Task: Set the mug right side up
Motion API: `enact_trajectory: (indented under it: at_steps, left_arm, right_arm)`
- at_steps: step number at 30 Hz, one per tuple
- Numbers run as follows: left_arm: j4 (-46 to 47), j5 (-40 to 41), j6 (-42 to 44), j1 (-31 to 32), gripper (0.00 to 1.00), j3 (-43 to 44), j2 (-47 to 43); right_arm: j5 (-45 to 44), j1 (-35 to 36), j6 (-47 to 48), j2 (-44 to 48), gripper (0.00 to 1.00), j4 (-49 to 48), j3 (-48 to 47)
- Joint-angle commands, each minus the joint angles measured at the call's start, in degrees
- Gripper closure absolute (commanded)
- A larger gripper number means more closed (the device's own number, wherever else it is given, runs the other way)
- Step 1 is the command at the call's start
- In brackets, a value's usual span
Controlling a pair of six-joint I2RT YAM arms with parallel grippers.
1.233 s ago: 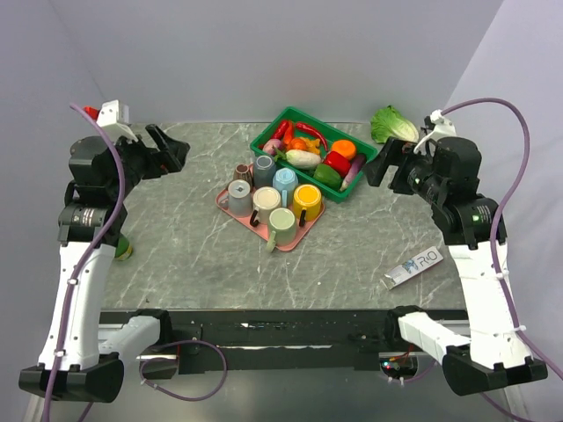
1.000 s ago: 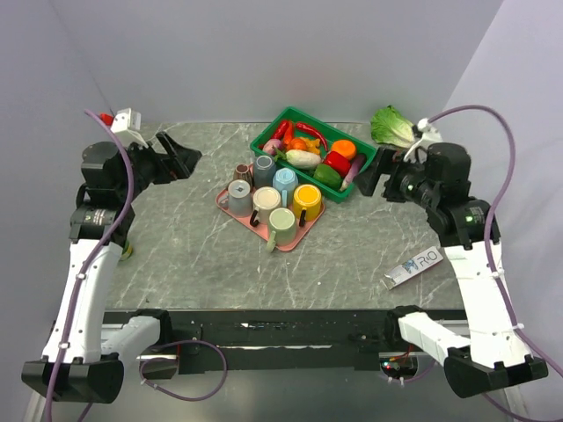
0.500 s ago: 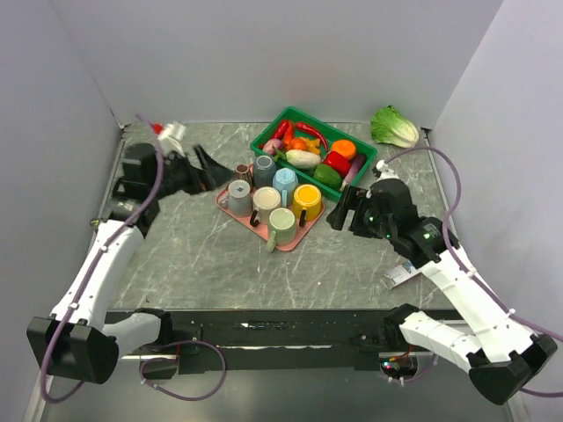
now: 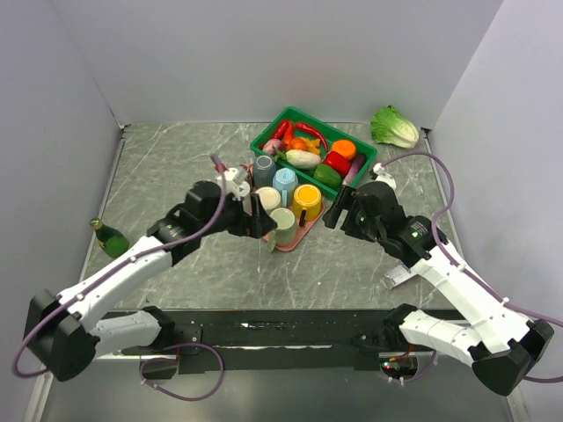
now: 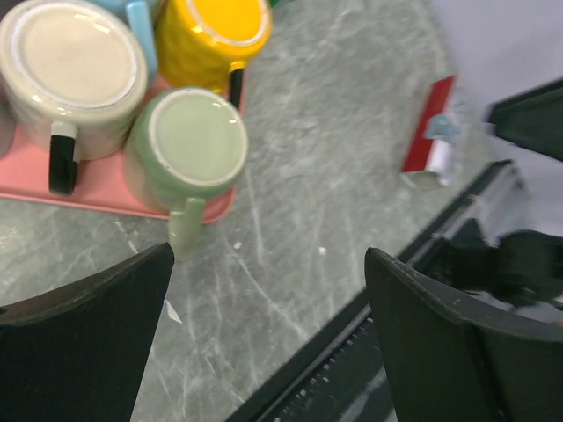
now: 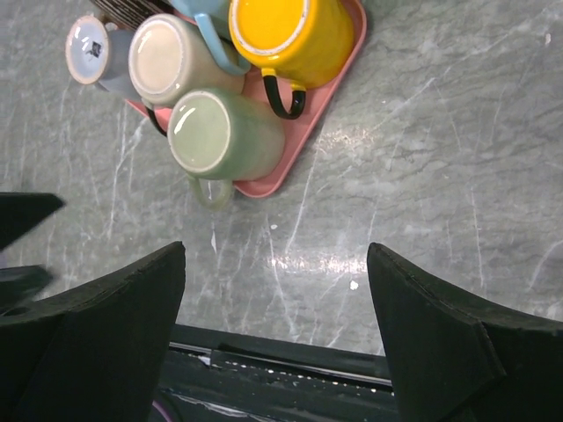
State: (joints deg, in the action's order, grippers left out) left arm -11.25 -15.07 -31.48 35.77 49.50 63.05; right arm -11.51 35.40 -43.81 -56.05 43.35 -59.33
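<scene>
Next, my left gripper lowers toward the right in the top view onto the pale green mug's handle point(image 4: 273, 240) point(image 5: 186, 229).
Several mugs stand bottom up on a pink tray point(image 4: 230, 209). The pale green mug point(image 4: 282, 225) point(image 5: 195, 141) point(image 6: 215, 136) is at the tray's near corner, its handle hanging over the edge. Behind it are a cream mug point(image 4: 266, 201) point(image 5: 75, 61) point(image 6: 171, 57) and a yellow mug point(image 4: 307, 200) point(image 5: 215, 35) point(image 6: 286, 31). My left gripper point(image 4: 252, 221) point(image 5: 268, 255) hovers open at the tray's near left side, covering part of it. My right gripper point(image 4: 336, 209) point(image 6: 274, 249) is open just right of the tray. Nothing sits between either pair of fingers.
A green basket point(image 4: 370, 162) of vegetables stands behind the tray, and a lettuce point(image 4: 393, 126) lies in the far right corner. A green bottle point(image 4: 110, 237) lies at the left edge. A flat packet point(image 4: 398, 276) point(image 5: 431, 141) lies near the right arm. A black rail point(image 4: 281, 327) runs along the front edge.
Both arms have swung in from the table's sides toward the tray. The left gripper came down over the tray's near left side, and the right gripper dropped beside its right edge.
</scene>
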Motion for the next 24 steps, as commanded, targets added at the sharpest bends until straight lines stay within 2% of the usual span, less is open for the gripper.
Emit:
enact_trajectory:
  at_steps: [1, 5, 10, 19, 24]
  left_arm:
    - [3.2, 13.5, 2.3, 4.1, 0.04, 0.8, 5.3]
    - [2.5, 17.3, 5.7, 7.9, 0.04, 2.7, 11.0]
    - [1.0, 18.7, 9.0, 9.1, 0.04, 6.1, 18.1]
    - [2.0, 18.3, 11.5, 9.4, 0.01, 6.5, 20.6]
    - [3.3, 15.5, 12.8, 9.4, 0.05, 6.2, 21.6]
  right_arm:
    - [-1.5, 0.5, -1.4, -0.5, 0.11, -3.1, -1.1]
    - [-2.0, 0.5, -1.1, -1.3, 0.1, -3.4, -1.7]
    - [-3.2, 0.5, -1.0, -1.1, 0.09, -4.1, -2.0]
    - [-3.3, 0.5, 0.4, -5.1, 0.08, -3.5, -4.6]
    - [-3.3, 0.5, 0.6, -6.3, 0.08, -3.3, -5.1]
